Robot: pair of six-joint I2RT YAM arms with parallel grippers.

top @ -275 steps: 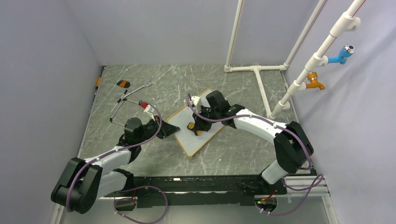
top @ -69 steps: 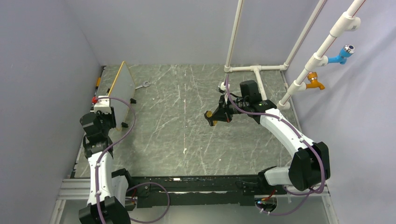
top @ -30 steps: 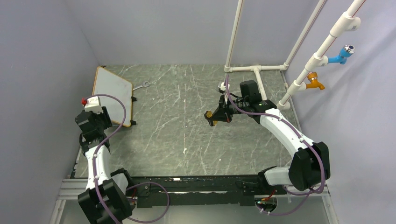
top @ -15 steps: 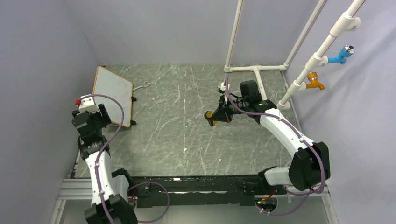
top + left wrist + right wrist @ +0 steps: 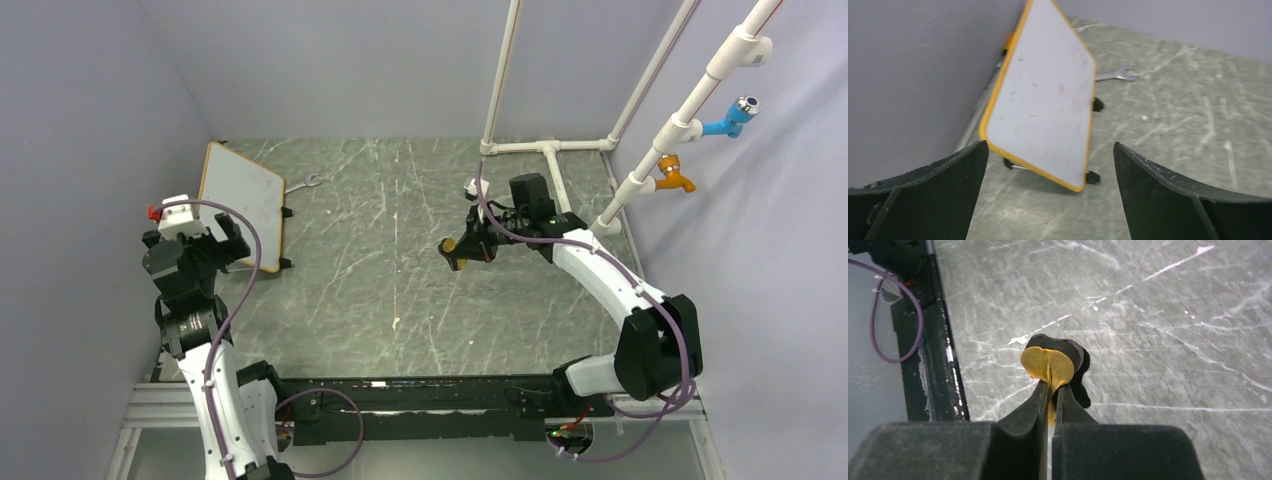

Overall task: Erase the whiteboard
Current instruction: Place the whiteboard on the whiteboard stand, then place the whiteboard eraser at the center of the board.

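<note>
Next, my right gripper moves down toward the white pipe frame, releasing the orange eraser on the bare tabletop, as the whiteboard (image 5: 243,200) shows only faint smudges.
The whiteboard (image 5: 243,200), white with a thin orange frame, rests tilted on a metal stand near the left wall at the back left. Its face (image 5: 1045,105) carries only faint reddish smudges. My left gripper (image 5: 218,243) hovers just in front of its near corner, open wide and apart from it. In the left wrist view, the left gripper (image 5: 1050,147) holds nothing between its two black fingers. My right gripper (image 5: 464,246) hangs over the middle of the table. Its jaws are shut on an orange eraser (image 5: 1048,365) with a black felt side.
A steel wrench (image 5: 308,181) lies on the marbled table just right of the board. Small black feet (image 5: 1091,176) show under the board's low edge. A white pipe frame (image 5: 550,150) stands at the back right, with blue (image 5: 735,115) and orange (image 5: 675,175) taps.
My left gripper has opened fully and drawn back from the whiteboard toward the near left. The board has been moved from the middle of the table to lean on the metal stand. The right arm has hardly moved.
</note>
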